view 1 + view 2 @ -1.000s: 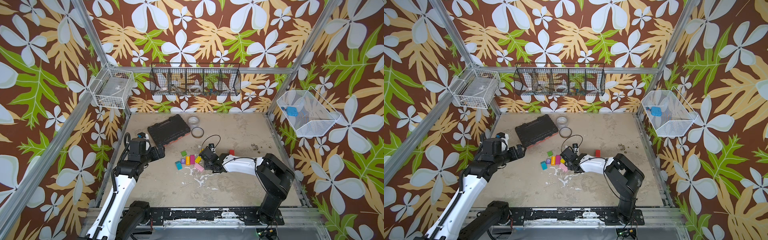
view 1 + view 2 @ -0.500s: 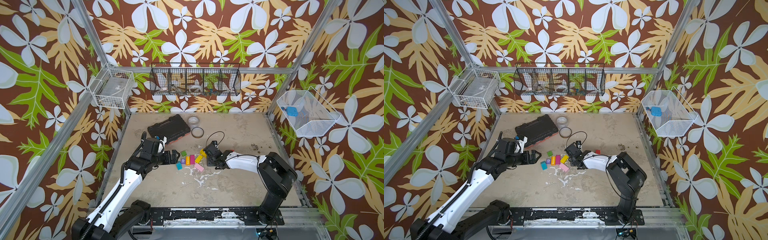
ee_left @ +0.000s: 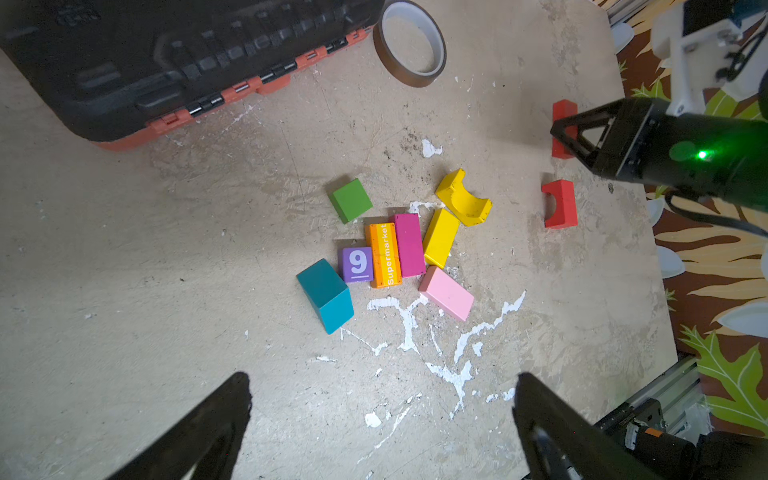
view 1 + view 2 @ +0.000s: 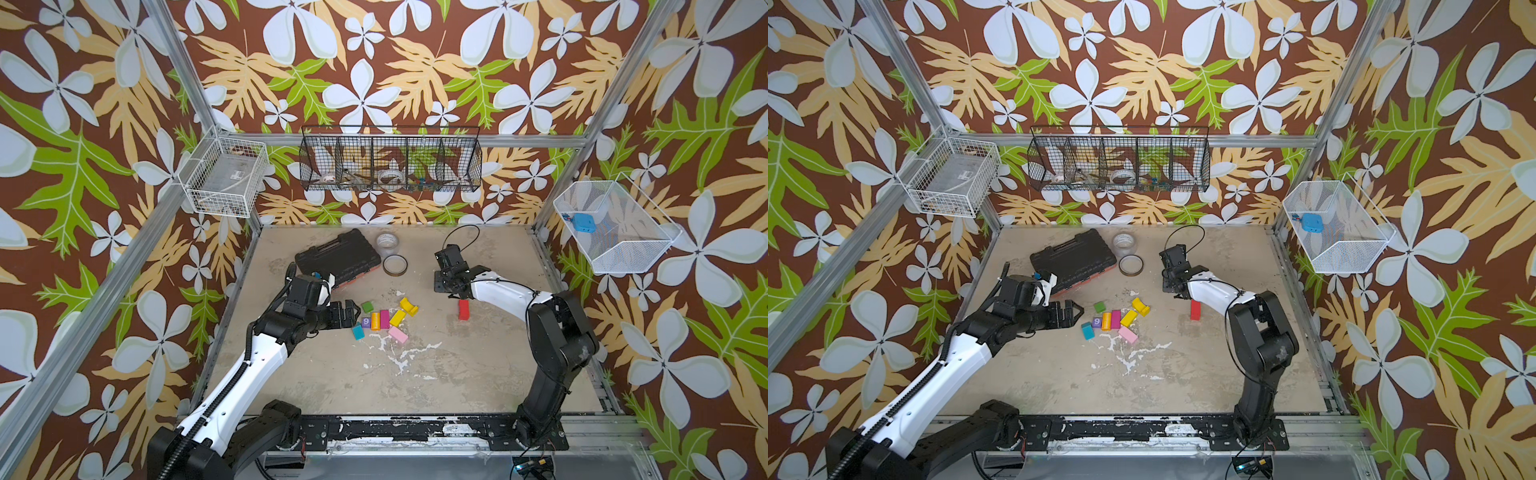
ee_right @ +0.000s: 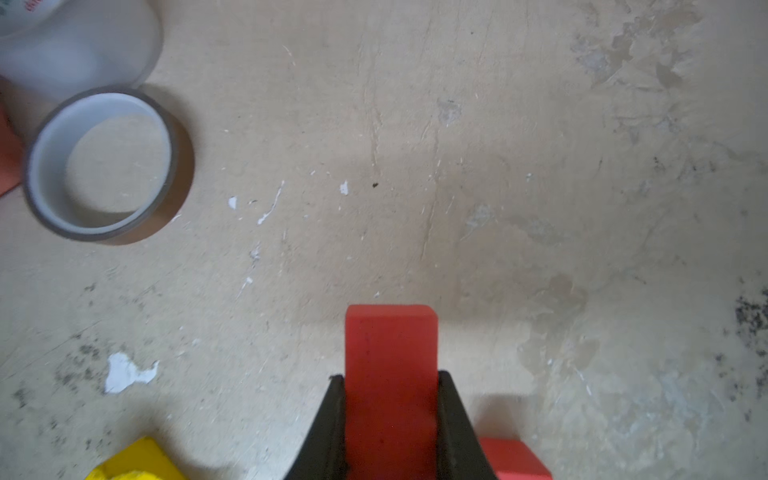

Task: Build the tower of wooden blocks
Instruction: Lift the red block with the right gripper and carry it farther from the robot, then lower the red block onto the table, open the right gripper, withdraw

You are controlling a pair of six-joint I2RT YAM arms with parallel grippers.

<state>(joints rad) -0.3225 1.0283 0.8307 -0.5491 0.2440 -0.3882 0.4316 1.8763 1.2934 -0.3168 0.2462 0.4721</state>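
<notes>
The red brick [image 5: 390, 353] goes down and outward with my right gripper next for release in open space, since bare tabletop beyond the red arch block lies below and outward.
Loose wood blocks lie flat in a cluster; no tower is in view. They are a green cube [image 3: 351, 199], yellow arch [image 3: 463, 197], yellow brick [image 3: 440, 237], magenta brick [image 3: 409, 245], orange brick [image 3: 384, 255], purple "9" cube [image 3: 357, 264], teal block [image 3: 326, 293] and pink brick [image 3: 446, 293]. My left gripper [image 4: 351, 316] hangs open just left of the cluster [image 4: 382, 320], nothing between its fingers. My right gripper [image 5: 390, 378] is shut on a red brick [image 5: 390, 353], right of the cluster. A red arch block [image 3: 560, 203] stands on the table beside it.
A black tool case [image 4: 337, 259] lies behind the left gripper. A brown tape roll [image 4: 395, 265] and a clear roll [image 4: 386, 243] sit at the back middle. Wire baskets [image 4: 390, 164] hang on the walls. White paint marks [image 4: 399, 353] streak the table in front of the cluster.
My right gripper has closed and moved right, away from the cluster, toward the red arch. My left arm has moved a little closer to the cluster's left side, staying open.
</notes>
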